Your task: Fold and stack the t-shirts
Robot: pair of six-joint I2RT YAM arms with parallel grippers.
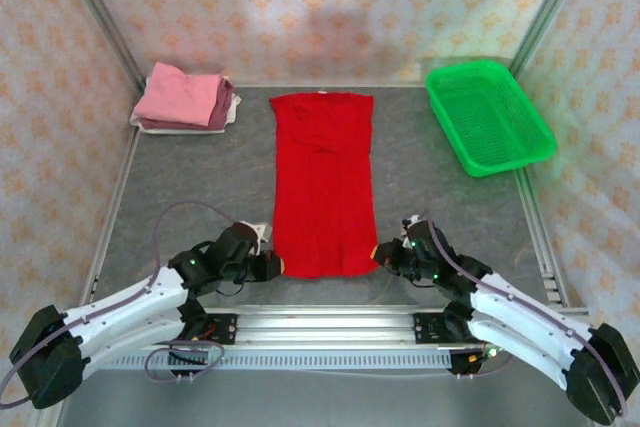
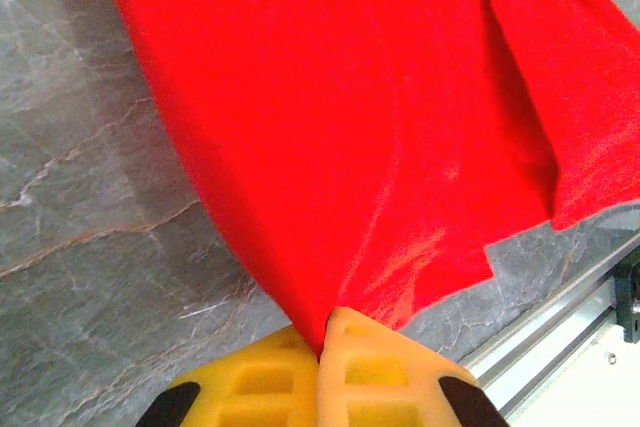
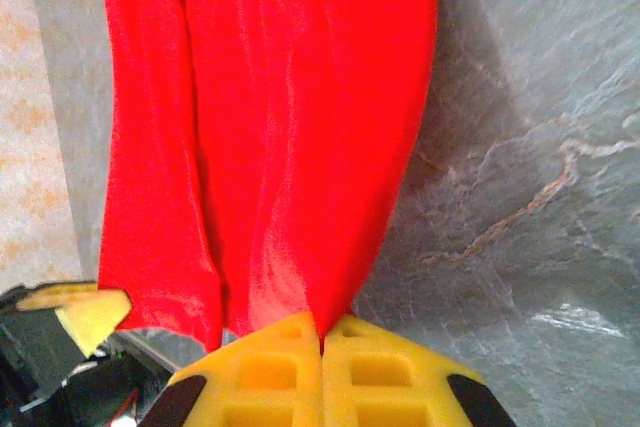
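My left gripper will next carry the t-shirt's pinched corner up and outward and release it over the t-shirt's far end (image 1: 293, 118), as the t-shirt still lies long.
A bright red t-shirt (image 1: 322, 183) lies as a long narrow strip down the middle of the grey table, its sides folded in. My left gripper (image 1: 278, 266) is shut on the shirt's near left corner, and the red cloth (image 2: 340, 137) runs pinched between its yellow fingers (image 2: 380, 367). My right gripper (image 1: 378, 253) is shut on the near right corner, where the red cloth (image 3: 290, 137) is pulled taut into the yellow fingers (image 3: 390, 372). Folded t-shirts (image 1: 185, 97), pink on top of mauve and whitish ones, sit stacked at the back left.
A green plastic mesh basket (image 1: 488, 115) stands at the back right. Patterned walls close in the table on three sides. An aluminium rail (image 1: 330, 319) runs along the near edge between the arm bases. Bare grey tabletop (image 1: 190, 172) lies on both sides of the red shirt.
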